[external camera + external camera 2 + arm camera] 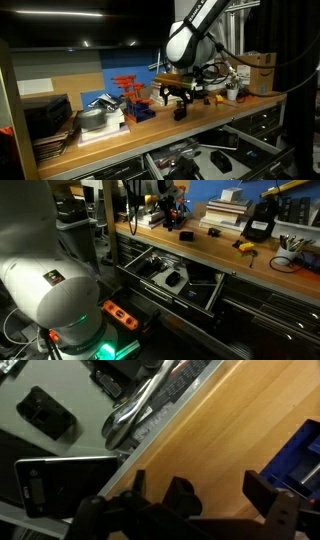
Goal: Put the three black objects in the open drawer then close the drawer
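My gripper needs to lower down over the blocky black object on the bench with its open fingers astride the sides, since the object still stands below them.
My gripper (pixel 205 490) hangs low over the wooden bench, fingers spread wide and open. It also shows in both exterior views (pixel 179 98) (pixel 172 218). A small black object (pixel 180 495) sits between the fingers, nearer one of them and not clamped. In an exterior view it stands on the bench just below the gripper (pixel 181 113). The drawer (pixel 20 450) is open beside the bench edge and shows in both exterior views (pixel 250 143) (pixel 128 268). Black chunky items (pixel 45 412) (pixel 50 485) lie inside it, one also visible in an exterior view (pixel 175 278).
A red-orange rack (pixel 128 85) and blue bins (pixel 300 455) stand close to the gripper. A stack of books (pixel 100 122) lies beside them, and a cardboard box (pixel 258 65) sits at the bench end. A small black piece (pixel 186 235) and a yellow item (pixel 245 246) lie on the bench.
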